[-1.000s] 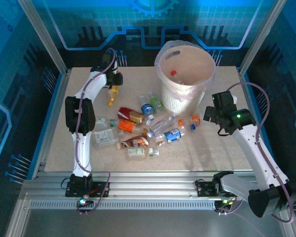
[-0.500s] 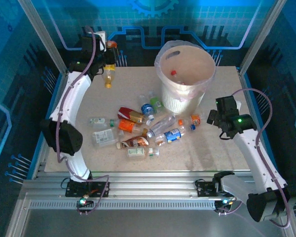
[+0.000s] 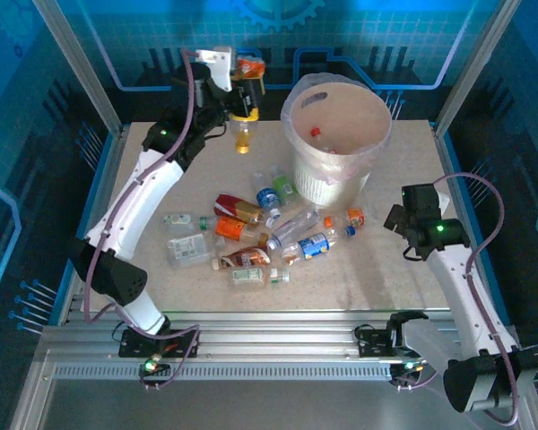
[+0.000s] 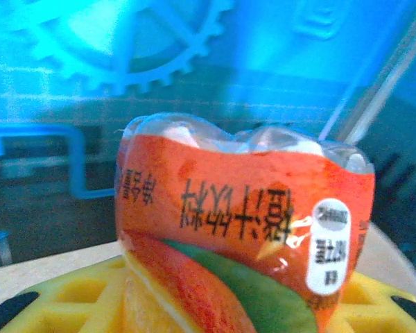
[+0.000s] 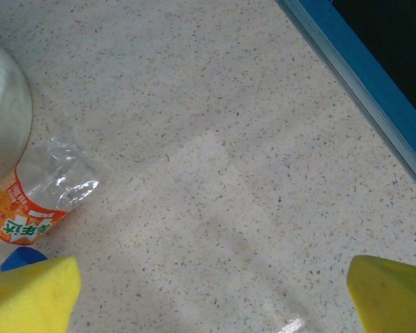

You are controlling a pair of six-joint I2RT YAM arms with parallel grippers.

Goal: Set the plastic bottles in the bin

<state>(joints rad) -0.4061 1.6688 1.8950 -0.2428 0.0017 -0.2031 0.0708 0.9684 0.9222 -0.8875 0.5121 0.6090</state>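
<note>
The orange-labelled bottle hangs outside the bin's rim, so my left gripper will next swing over the bin's opening point(image 3: 339, 116), beside it toward my right gripper, and release the bottle.
My left gripper point(image 3: 243, 93) is raised above the table's far side, just left of the bin point(image 3: 327, 184), and is shut on an orange-labelled plastic bottle point(image 3: 243, 134) that hangs below it. In the left wrist view this bottle point(image 4: 249, 236) sits between the yellow fingers point(image 4: 62, 298). The white ribbed bin is lined with a bag, and a red-capped bottle point(image 3: 316, 133) lies inside. Several plastic bottles point(image 3: 260, 228) lie scattered in the middle of the table. My right gripper point(image 3: 402, 220) hovers open to the right of the bin, with nothing between its fingertips point(image 5: 28, 295).
An orange-labelled bottle point(image 5: 35, 201) lies against the bin's wall point(image 5: 3, 111), just left of my right gripper point(image 5: 211, 305). The table's blue right edge point(image 5: 360, 76) runs close by. Bare tabletop point(image 3: 377, 278) lies under the right arm.
My left arm has lifted the orange-labelled bottle off the back-left of the table and swung it right, towards the bin. The right arm has drawn back slightly to the right.
</note>
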